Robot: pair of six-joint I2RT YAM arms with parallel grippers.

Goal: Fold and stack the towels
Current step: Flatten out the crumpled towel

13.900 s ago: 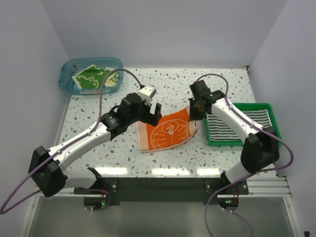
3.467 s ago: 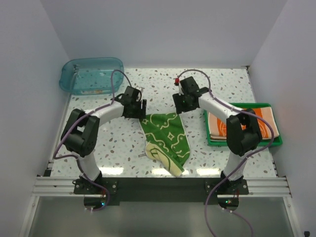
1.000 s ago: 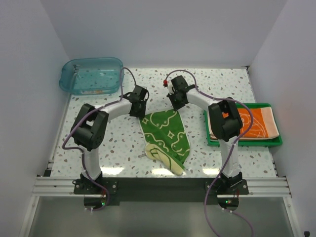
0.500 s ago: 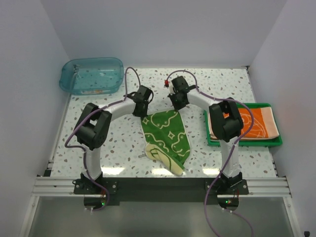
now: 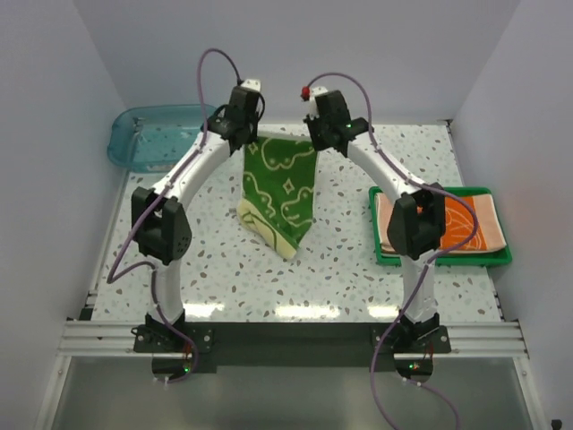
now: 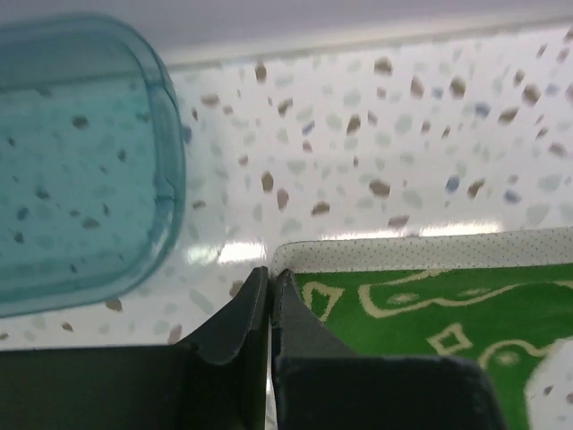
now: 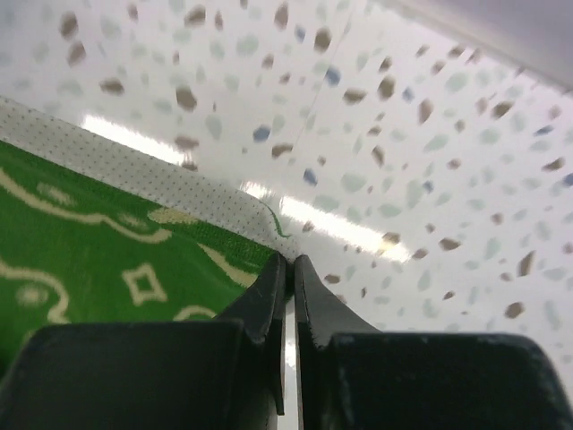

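The towel is hanging unfolded. I will next move my left gripper down and back, lay the towel's hem corner over the towel's own opposite end to fold it in half and let it go.
The green towel (image 5: 280, 190) with a cream pattern hangs in the air between both arms, its pale yellow reverse showing at the low tip. My left gripper (image 5: 246, 133) is shut on its upper left corner (image 6: 285, 258); the jaws pinch the dotted hem. Pinching the upper right corner (image 7: 267, 235) is my right gripper (image 5: 324, 134), also shut. The orange towel (image 5: 448, 224) lies folded in the green tray (image 5: 501, 255) at the right. The striped towel is hidden.
A clear teal tub (image 5: 157, 134) stands at the back left, also seen in the left wrist view as the tub (image 6: 72, 161). White walls close in the speckled table (image 5: 269, 278) at back and sides.
Both arms have risen from the table, lifting the green towel by its two far corners so it now hangs. The left gripper closed on its corner just before the lift.
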